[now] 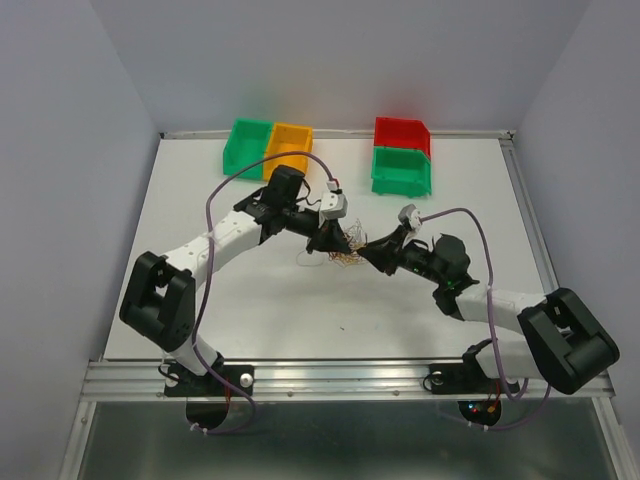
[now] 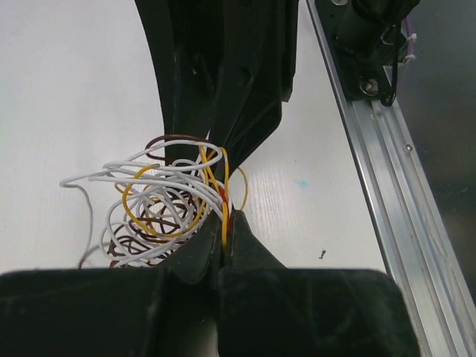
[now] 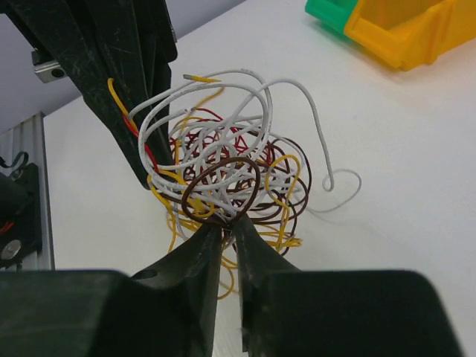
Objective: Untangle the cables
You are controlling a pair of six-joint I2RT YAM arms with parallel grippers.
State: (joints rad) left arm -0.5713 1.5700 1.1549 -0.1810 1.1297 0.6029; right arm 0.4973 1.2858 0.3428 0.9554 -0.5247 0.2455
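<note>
The tangle is caught between my two grippers, so next my left gripper should pull outward and to the left in the top view to draw the strands apart, then release them over the table.
The cables (image 1: 345, 258) are one tangled ball of thin white, yellow, brown and red strands, held between both grippers at the table's middle. My left gripper (image 1: 330, 243) is shut on yellow and red strands at the ball's edge (image 2: 225, 216). The rest of the ball (image 2: 152, 204) spreads to the left of its tips. My right gripper (image 1: 372, 250) faces it from the right and is shut on a brown loop (image 3: 223, 186) at its tips (image 3: 229, 222). In the right wrist view the tangle (image 3: 238, 160) hangs between the right tips and the left fingers (image 3: 111, 74).
At the table's back stand a green bin (image 1: 247, 143) beside an orange bin (image 1: 288, 148), and a red bin (image 1: 401, 131) behind another green bin (image 1: 401, 170). An aluminium rail (image 2: 387, 193) runs along the table's edge. Purple arm cords arch above both arms.
</note>
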